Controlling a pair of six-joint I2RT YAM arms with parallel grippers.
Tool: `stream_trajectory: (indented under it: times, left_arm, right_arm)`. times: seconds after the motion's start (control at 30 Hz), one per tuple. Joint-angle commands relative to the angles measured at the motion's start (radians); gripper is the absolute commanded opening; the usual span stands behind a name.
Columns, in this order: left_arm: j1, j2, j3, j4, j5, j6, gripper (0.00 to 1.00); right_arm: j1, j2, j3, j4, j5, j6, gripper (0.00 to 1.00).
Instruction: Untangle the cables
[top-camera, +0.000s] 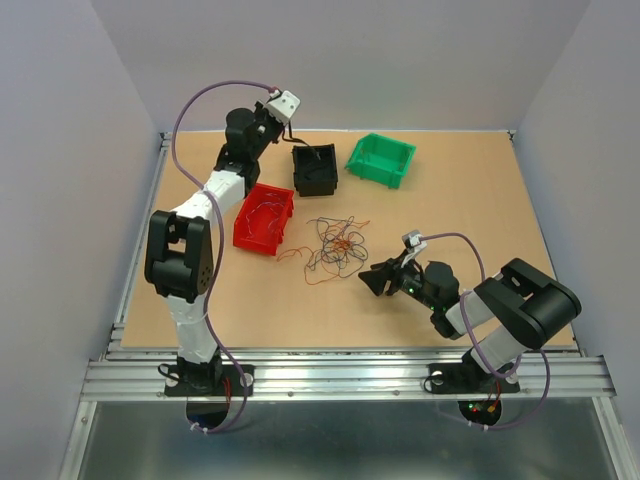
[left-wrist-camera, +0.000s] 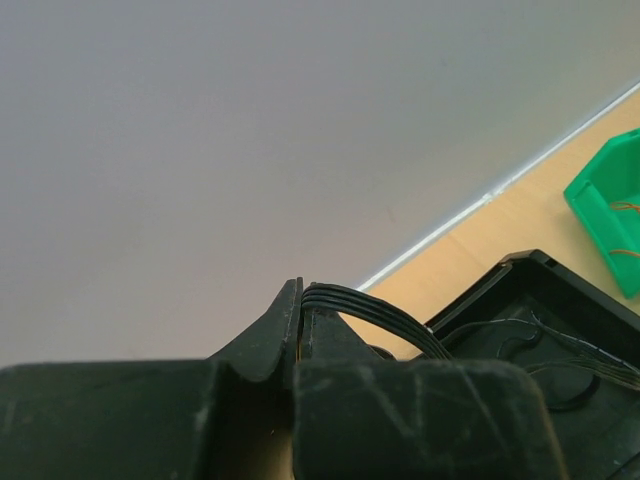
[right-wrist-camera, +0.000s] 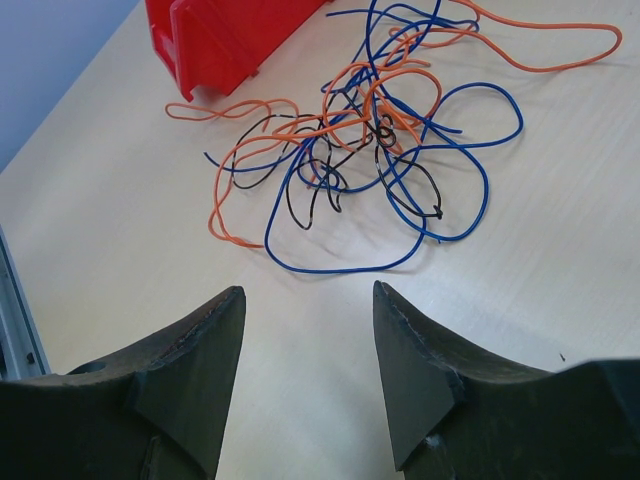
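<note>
I need to lower my left gripper to the right in the top view, into the black bin, and release the cables, because the bin is below on that side.
The cables lie as a loose tangle (top-camera: 335, 245) of thin orange, blue and black wires (right-wrist-camera: 370, 130) in the middle of the table. My right gripper (top-camera: 375, 280) sits low just right of the tangle. Its jaws stand open (right-wrist-camera: 308, 290) with bare table between them, a short way from the nearest blue loop. My left gripper (top-camera: 285, 125) is raised at the back, above the black bin (top-camera: 316, 170). It is shut (left-wrist-camera: 300, 290) on a few black wires (left-wrist-camera: 380, 312) that arc down into that bin (left-wrist-camera: 540, 330).
A red bin (top-camera: 265, 217) holding thin wires stands left of the tangle, its corner in the right wrist view (right-wrist-camera: 225, 35). A green bin (top-camera: 381, 159) stands right of the black one, with an orange wire inside (left-wrist-camera: 625, 207). Walls close the table's back and sides.
</note>
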Motion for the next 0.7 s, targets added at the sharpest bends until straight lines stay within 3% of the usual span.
stream_trajectory:
  times: [0.0, 0.1, 0.23, 0.27, 0.43, 0.67]
  left_arm:
    - [0.011, -0.07, -0.007, 0.046, 0.023, 0.057, 0.0]
    - [-0.005, -0.073, -0.022, 0.031, 0.058, 0.1, 0.0]
    - [-0.038, -0.033, 0.031, -0.093, 0.101, 0.226, 0.0]
    - [-0.063, -0.018, 0.077, -0.189, 0.098, 0.261, 0.0]
    - [-0.12, 0.114, 0.228, -0.44, 0.004, 0.41, 0.0]
    - [-0.137, 0.197, 0.361, -0.572, -0.051, 0.507, 0.0]
  right_arm:
    - [0.004, -0.016, 0.018, 0.522, -0.01, 0.011, 0.59]
    - [0.004, -0.014, 0.019, 0.522, -0.009, 0.011, 0.59]
    - [0.005, -0.013, 0.019, 0.522, -0.009, 0.012, 0.59]
    - [0.004, -0.014, 0.019, 0.522, -0.009, 0.011, 0.59]
    - [0.004, -0.023, 0.012, 0.522, -0.006, 0.011, 0.59]
    - [0.004, -0.039, -0.001, 0.522, -0.003, 0.004, 0.59]
